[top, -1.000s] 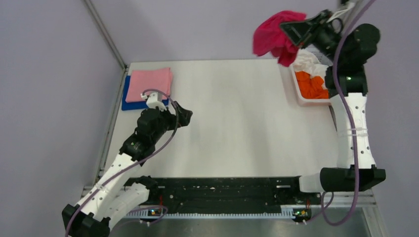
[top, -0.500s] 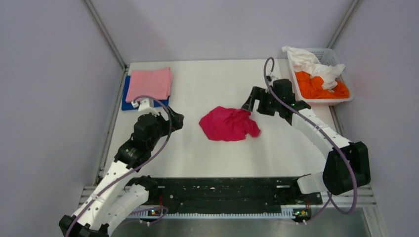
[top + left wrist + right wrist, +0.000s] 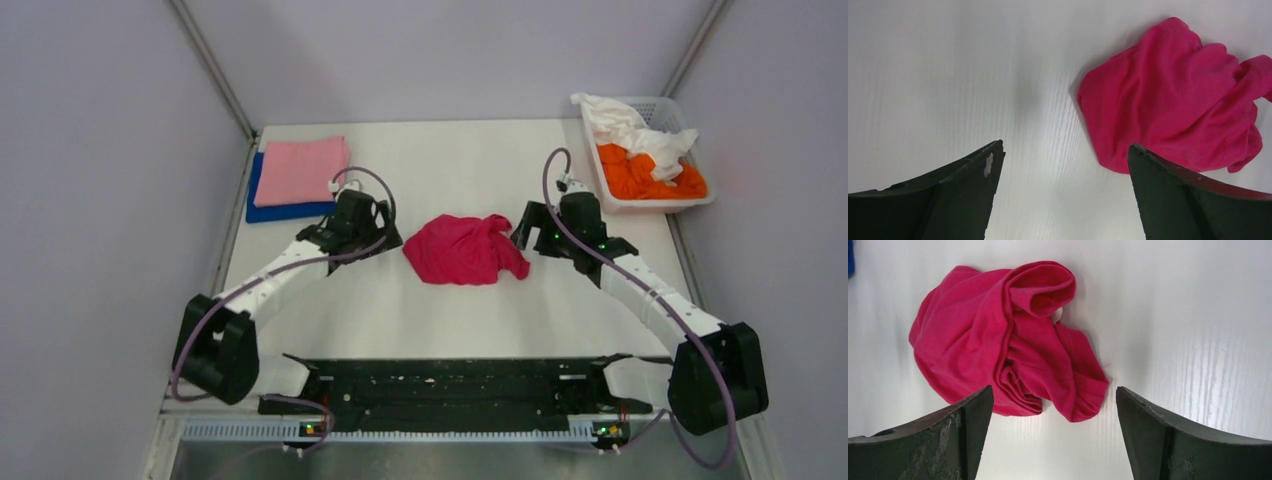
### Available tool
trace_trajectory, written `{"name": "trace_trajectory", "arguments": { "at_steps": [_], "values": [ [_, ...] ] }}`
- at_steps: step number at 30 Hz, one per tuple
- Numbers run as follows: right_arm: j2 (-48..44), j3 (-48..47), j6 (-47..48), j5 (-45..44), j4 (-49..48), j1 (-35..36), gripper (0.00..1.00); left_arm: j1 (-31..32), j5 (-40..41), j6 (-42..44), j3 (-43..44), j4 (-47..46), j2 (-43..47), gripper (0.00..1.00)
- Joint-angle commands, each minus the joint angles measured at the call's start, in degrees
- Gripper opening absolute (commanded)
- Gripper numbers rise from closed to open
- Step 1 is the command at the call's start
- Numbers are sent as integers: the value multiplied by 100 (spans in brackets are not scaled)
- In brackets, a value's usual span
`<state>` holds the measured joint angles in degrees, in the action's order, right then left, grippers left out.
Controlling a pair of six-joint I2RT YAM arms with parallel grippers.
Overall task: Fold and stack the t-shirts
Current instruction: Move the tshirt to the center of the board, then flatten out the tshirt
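The crumpled t-shirt lies untouched beside my left gripper. I need to move my left gripper toward the heap and lower it over the heap's nearest edge [image 3: 414,243] [image 3: 1097,145].
A magenta-red t-shirt [image 3: 465,250] lies crumpled in a heap at the middle of the table. My left gripper [image 3: 385,237] stands open just left of it; in the left wrist view the t-shirt [image 3: 1178,105] sits ahead and to the right of that gripper [image 3: 1063,150], untouched. My right gripper [image 3: 520,228] is open just right of the heap, and in the right wrist view the t-shirt [image 3: 1008,340] lies ahead of the gripper [image 3: 1054,392]. A folded light pink t-shirt [image 3: 303,170] rests on a folded royal blue t-shirt [image 3: 270,212] at the back left.
A white slotted basket [image 3: 690,202] at the back right holds a crumpled orange t-shirt [image 3: 640,175] and a white t-shirt [image 3: 625,125] draped over its rim. Frame posts rise at both back corners. A black rail runs along the table's near edge.
The right arm carried the magenta-red t-shirt from above the basket to the table's middle, let it go and drew back a little. The left arm swung right towards the heap.
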<state>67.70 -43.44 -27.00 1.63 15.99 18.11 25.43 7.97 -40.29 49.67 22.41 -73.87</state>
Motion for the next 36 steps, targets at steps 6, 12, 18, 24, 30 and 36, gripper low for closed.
{"name": "trace_trajectory", "arguments": {
  "at_steps": [6, 12, 18, 24, 30, 36],
  "values": [
    [1170, -370, 395, 728, -1913, 8, 87, -65, -1241, 341, 1611, -183, -2369, 74],
    [2377, -808, 306, 1000, -2144, 53, 82, -60, -1660, 357, 1805, -259, -3091, 66],
    [3224, -1205, 308, 1176, -2354, 206, 72, -51, -2157, 308, 1676, -569, -3420, 51],
    [3132, -1306, 359, 871, -2555, 353, 33, -44, -2152, 488, 1718, -694, -3047, 0],
    [1976, -1426, 616, 252, -2013, 488, 0, -5, -1887, 707, 1488, -1007, -1642, 0],
    [118, -1520, 870, 417, -1608, 618, 0, 199, -1236, 1036, 1464, -958, 224, 0]
  ]
}}
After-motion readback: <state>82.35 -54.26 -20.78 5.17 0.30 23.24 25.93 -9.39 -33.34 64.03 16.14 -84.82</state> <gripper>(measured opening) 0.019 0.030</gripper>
